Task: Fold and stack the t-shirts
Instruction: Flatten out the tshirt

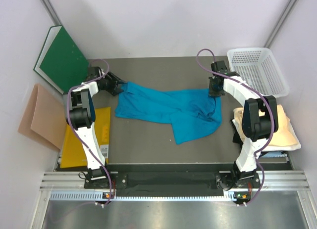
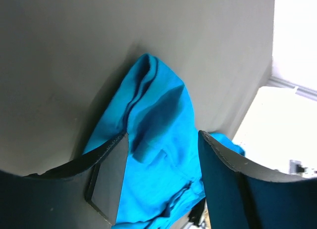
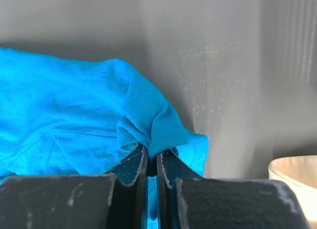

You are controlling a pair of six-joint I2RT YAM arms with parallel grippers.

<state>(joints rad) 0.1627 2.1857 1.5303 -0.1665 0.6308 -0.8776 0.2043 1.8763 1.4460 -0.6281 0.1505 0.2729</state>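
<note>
The raised teal fold (image 1: 124,89) (image 2: 147,146) is still below my left gripper's open fingers. My left gripper will go lower at the shirt's end and shut its fingers on it.
The teal-blue t-shirt (image 1: 168,110) lies spread and rumpled across the middle of the grey table. My left gripper (image 1: 119,86) is open at the shirt's left end; in the left wrist view its jaws straddle a raised fold of teal cloth (image 2: 158,140) without pinching it. My right gripper (image 1: 214,93) is shut on a bunched fold at the shirt's right edge (image 3: 153,135). The cream-tan t-shirt (image 1: 280,127) lies folded at the right side of the table, behind the right arm.
A white mesh basket (image 1: 257,70) stands at the back right. A green folder (image 1: 62,58) leans on the left wall. A tan-pink paper sheet (image 1: 42,117) and a yellow envelope (image 1: 79,140) lie at the left.
</note>
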